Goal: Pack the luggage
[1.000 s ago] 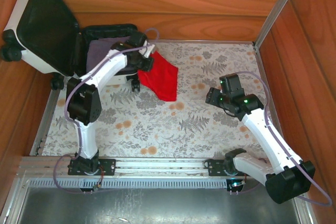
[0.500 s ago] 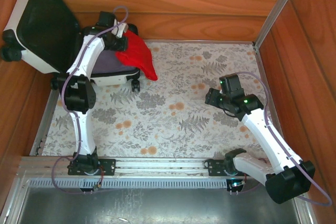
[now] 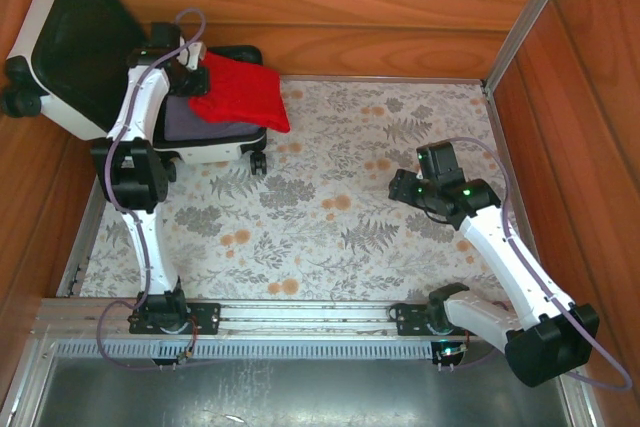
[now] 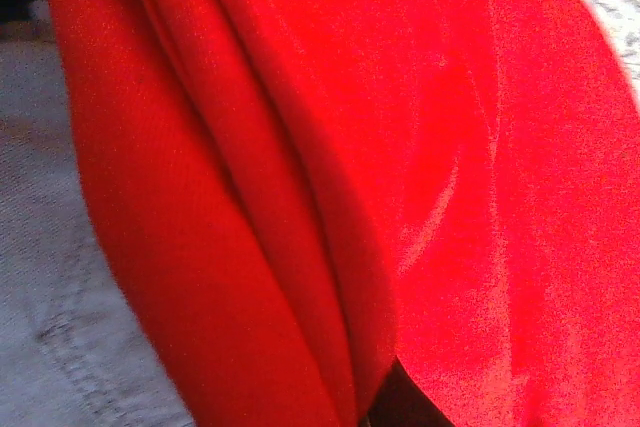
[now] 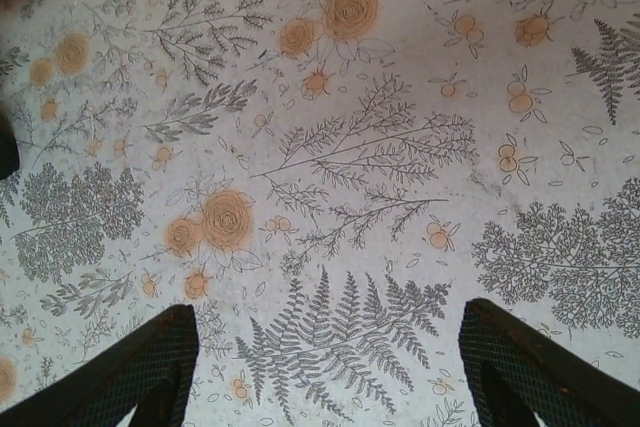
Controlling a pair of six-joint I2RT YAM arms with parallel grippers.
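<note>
My left gripper moves toward the grey garment's end by the lid (image 3: pixel 173 115) next, lowers it and releases, as the red cloth (image 3: pixel 243 93) hangs past the suitcase's rim.
The luggage (image 3: pixel 40 22), a small white suitcase with black lining, lies open at the back left with its lid leaning up against the wall. A grey garment (image 3: pixel 185 123) lies in its lower half. A red cloth (image 3: pixel 243 93) is draped over that half, its edge hanging past the right rim. My left gripper (image 3: pixel 191 67) is over the suitcase, shut on the red cloth's left end. In the left wrist view the red cloth (image 4: pixel 330 167) covers the fingers, with the grey garment (image 4: pixel 40 307) beneath. My right gripper (image 3: pixel 404 187) hovers open over the floral mat (image 5: pixel 330 147), holding nothing.
The floral mat (image 3: pixel 330 207) covers the table between wooden walls. A metal rail (image 3: pixel 300 315) with both arm bases runs along the near edge. The suitcase's wheels (image 3: pixel 258 161) stand on the mat's back left part.
My left gripper has carried the red cloth from the mat leftwards and back over the open suitcase, where the cloth now rests on the grey garment. The right arm has stayed still.
</note>
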